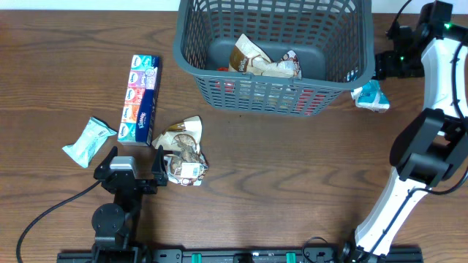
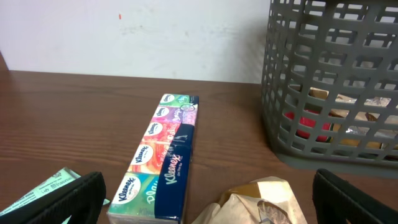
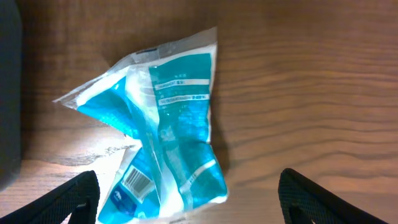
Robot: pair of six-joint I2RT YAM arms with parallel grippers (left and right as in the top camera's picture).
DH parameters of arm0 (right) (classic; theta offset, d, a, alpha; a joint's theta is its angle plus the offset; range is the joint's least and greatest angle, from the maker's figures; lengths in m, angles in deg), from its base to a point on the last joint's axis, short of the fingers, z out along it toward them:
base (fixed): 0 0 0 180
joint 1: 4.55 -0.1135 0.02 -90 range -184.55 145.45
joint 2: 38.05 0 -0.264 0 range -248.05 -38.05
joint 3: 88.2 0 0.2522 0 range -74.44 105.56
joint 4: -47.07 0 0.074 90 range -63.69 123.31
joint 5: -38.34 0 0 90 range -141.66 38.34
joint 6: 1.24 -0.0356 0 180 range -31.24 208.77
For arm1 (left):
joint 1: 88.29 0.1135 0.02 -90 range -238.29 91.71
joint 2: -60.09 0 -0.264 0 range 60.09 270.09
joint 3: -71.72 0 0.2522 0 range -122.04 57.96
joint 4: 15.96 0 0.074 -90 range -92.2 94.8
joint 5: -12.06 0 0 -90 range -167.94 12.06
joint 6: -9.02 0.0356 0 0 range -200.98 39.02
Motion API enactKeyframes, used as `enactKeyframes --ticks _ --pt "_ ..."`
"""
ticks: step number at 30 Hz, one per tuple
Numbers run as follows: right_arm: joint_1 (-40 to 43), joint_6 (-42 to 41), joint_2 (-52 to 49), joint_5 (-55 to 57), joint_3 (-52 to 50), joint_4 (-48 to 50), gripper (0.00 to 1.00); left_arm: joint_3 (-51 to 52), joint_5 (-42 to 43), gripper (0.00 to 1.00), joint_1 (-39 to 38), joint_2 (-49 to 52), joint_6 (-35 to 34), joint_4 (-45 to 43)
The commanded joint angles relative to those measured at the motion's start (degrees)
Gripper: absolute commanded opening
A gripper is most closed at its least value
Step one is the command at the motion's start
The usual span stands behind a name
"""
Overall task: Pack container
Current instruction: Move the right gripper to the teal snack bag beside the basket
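Observation:
The right gripper lowers its open fingers around the body of the blue-and-white packet [image 3: 166, 142] [image 1: 371, 96] beside the basket next.
The container [image 1: 191, 51] is a dark grey slotted basket at the table's far middle, with brown packets [image 1: 257, 60] and something red inside. In the left wrist view its lattice wall [image 2: 292, 93] stands at the right. A blue-and-white packet [image 1: 371, 96] lies on the table just right of it. My right gripper [image 1: 382, 73] hangs over this packet, open, and the packet [image 3: 168, 118] lies below its fingers [image 3: 74, 199] without touching them. My left gripper [image 1: 135, 159] is open at the near left with nothing in it. In its wrist view the left gripper [image 2: 208, 202] faces a Kleenex multipack [image 2: 165, 155] and a crumpled brown packet [image 2: 261, 202].
The Kleenex multipack [image 1: 140, 98] lies lengthwise left of the basket. A pale green wipes packet [image 1: 89, 140] is at the far left, and the crumpled brown packet [image 1: 183, 150] sits just right of my left gripper. A black cable [image 1: 44, 215] runs along the near left.

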Motion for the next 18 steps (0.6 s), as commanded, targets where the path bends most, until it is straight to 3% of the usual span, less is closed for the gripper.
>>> enactKeyframes --ticks 1,18 --pt "-1.09 1.14 -2.38 -1.81 0.11 -0.28 0.77 0.76 2.29 0.99 -0.13 -0.26 -0.35 2.34" --pt "-3.3 1.11 -8.2 -2.82 -0.33 -0.31 0.79 0.76 2.29 0.99 -0.13 -0.26 -0.35 2.36"
